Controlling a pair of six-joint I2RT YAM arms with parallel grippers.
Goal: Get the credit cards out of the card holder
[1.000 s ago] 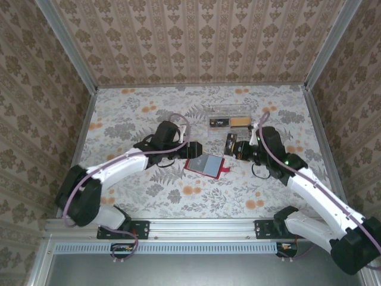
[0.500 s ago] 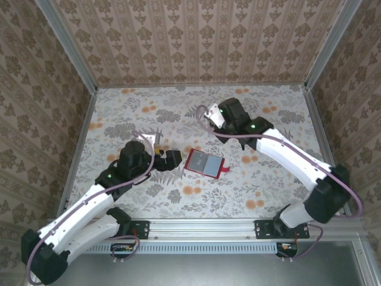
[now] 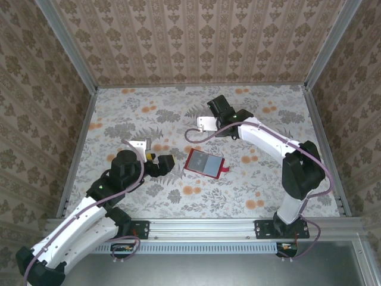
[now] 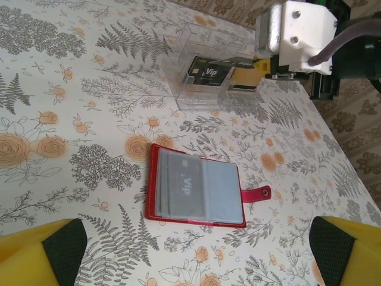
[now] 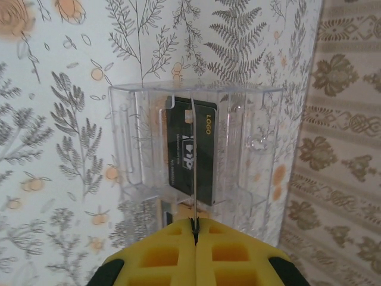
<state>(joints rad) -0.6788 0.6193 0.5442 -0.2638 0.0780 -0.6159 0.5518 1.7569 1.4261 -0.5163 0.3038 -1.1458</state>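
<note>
My right gripper needs to move down next into the slot with the black card and release the thin credit card there, because the clear tray's slot (image 5: 206, 152) is open beneath.
The red card holder (image 3: 205, 164) lies open and flat on the floral table, its tab (image 4: 257, 193) pointing right. A dark "Vip" credit card (image 4: 181, 182) sits in its grey-blue pocket. My left gripper (image 3: 165, 162) hovers just left of the holder. It is open, the yellow fingers (image 4: 36, 257) wide apart with nothing between them. My right gripper (image 5: 194, 229) is at the back, shut on a thin credit card (image 5: 192, 173) seen edge-on. That card stands over a clear plastic tray (image 5: 250, 149) holding a black credit card (image 5: 190, 152).
The clear tray (image 4: 205, 98) stands behind the holder, under the right gripper (image 4: 262, 64). Patterned walls with metal rails (image 3: 83, 143) close in the table on three sides. Open tabletop lies on both sides of the card holder.
My left gripper opened fully and drew back left from the card holder. My right arm carried its card from beside the holder back to the clear tray.
</note>
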